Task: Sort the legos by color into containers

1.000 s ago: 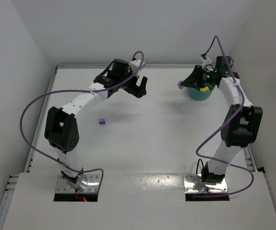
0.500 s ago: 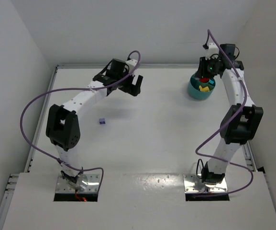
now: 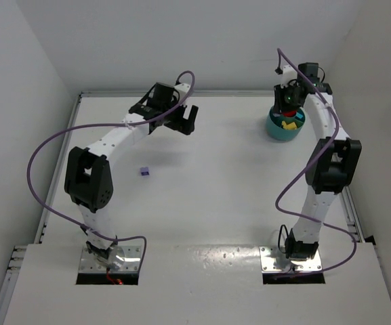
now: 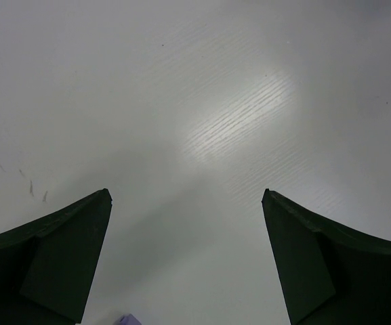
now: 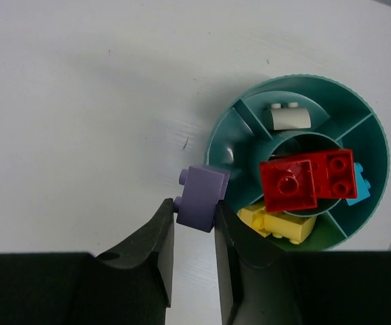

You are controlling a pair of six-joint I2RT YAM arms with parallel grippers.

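The right gripper carries the purple lego in past the teal container's rim next, over the container's section between the cream and yellow legos.
In the right wrist view my right gripper is shut on a purple lego, hanging over the left rim of the round teal container. Its compartments hold red legos, two yellow ones, a cream one and a cyan one. From above, the right gripper sits over the container at the back right. My left gripper hangs open over the back middle of the table, nothing between its fingers. A small purple lego lies on the table and shows at the left wrist view's bottom edge.
White walls close in the table at the back and on both sides. The container stands close to the right wall. Purple cables loop off both arms.
My right arm has swung back and to the right, carrying the purple lego from left of the container to over its rim. The left gripper drifted slightly left.
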